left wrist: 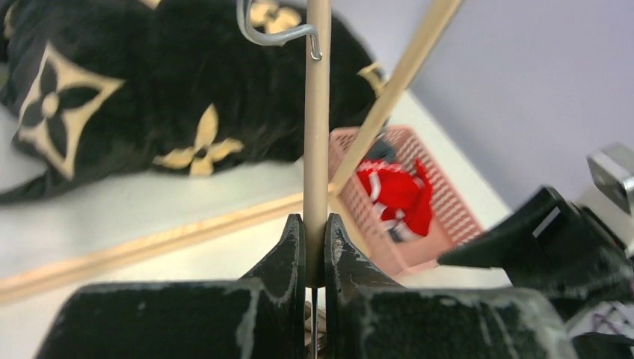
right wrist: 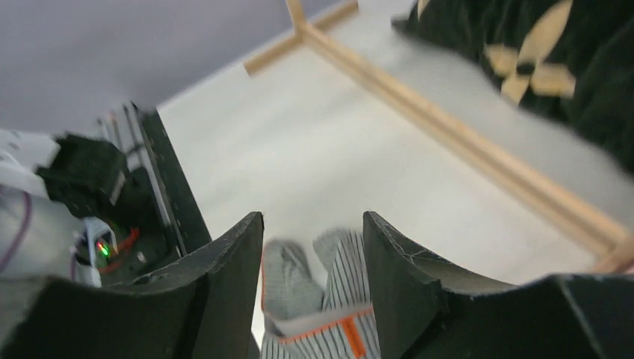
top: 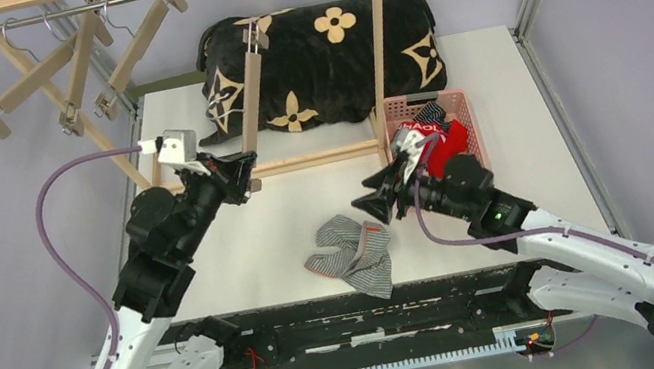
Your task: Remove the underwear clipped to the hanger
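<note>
The pinstriped underwear is below my right gripper's fingers and nearer my base, so my right gripper will next move down and back onto the orange-marked part of the pinstriped underwear point(top: 352, 256) point(right wrist: 350, 335).
A wooden hanger point(top: 251, 96) hangs slanted from the rack, with nothing clipped to it that I can see. My left gripper point(top: 239, 171) is shut on its lower end; in the left wrist view the hanger bar point(left wrist: 317, 149) is pinched between the jaws of the left gripper point(left wrist: 315, 221). Grey-and-white pinstriped underwear point(top: 352, 256) lies crumpled on the table. My right gripper point(top: 377, 204) hovers open just above it, and in the right wrist view the cloth point(right wrist: 329, 292) shows below the right gripper point(right wrist: 312, 217), untouched. Red underwear point(top: 448, 145) and a dark striped pair point(top: 429, 113) lie in the pink basket point(top: 465, 114).
A black floral cushion point(top: 319, 44) lies at the back behind the wooden rack point(top: 383, 32). Three empty hangers point(top: 70, 72) hang at the rack's left end. The rack's base bar point(top: 318, 158) runs across the table between the arms and the cushion.
</note>
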Motion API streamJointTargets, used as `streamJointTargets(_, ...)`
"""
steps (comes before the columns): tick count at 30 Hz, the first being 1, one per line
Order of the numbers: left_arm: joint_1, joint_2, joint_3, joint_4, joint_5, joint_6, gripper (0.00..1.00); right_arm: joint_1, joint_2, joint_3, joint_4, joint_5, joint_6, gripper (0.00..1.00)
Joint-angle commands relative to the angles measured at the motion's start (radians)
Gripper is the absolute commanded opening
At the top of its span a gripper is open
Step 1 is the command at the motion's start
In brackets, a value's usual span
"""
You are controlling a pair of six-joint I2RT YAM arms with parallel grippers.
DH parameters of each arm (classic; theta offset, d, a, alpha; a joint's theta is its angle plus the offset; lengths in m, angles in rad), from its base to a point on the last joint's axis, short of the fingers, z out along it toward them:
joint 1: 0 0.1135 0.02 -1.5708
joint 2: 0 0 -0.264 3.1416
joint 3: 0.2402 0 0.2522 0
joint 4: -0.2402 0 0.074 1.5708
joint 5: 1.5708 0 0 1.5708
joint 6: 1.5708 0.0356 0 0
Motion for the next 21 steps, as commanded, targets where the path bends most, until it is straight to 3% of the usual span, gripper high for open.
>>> streamJointTargets(1, 0.001, 0.091, 0.057, -0.167, -0.146, 0.075, 0.03, 0.100, 0.030, -0.060, -0.147, 0.268, -0.092, 0.60)
streamJointTargets(5, 0.002, 0.128, 0.064, -0.153, -0.154, 0.071, 0.03, 0.136, 0.128, -0.067, -0.160, 0.388, -0.070, 0.60)
streamJointTargets(19, 0.002, 0.149, 0.087, -0.148, -0.196, 0.080, 0.03, 0.296, 0.524, -0.103, 0.015, 0.387, 0.063, 0.66)
streamJointTargets(20, 0.002, 0.154, 0.094, -0.151, -0.198, 0.083, 0.03, 0.306, 0.550, -0.111, 0.032, 0.388, 0.071, 0.65)
streamJointTargets(21, 0.001, 0.160, 0.102, -0.154, -0.201, 0.086, 0.03, 0.320, 0.571, -0.114, 0.045, 0.384, 0.081, 0.55)
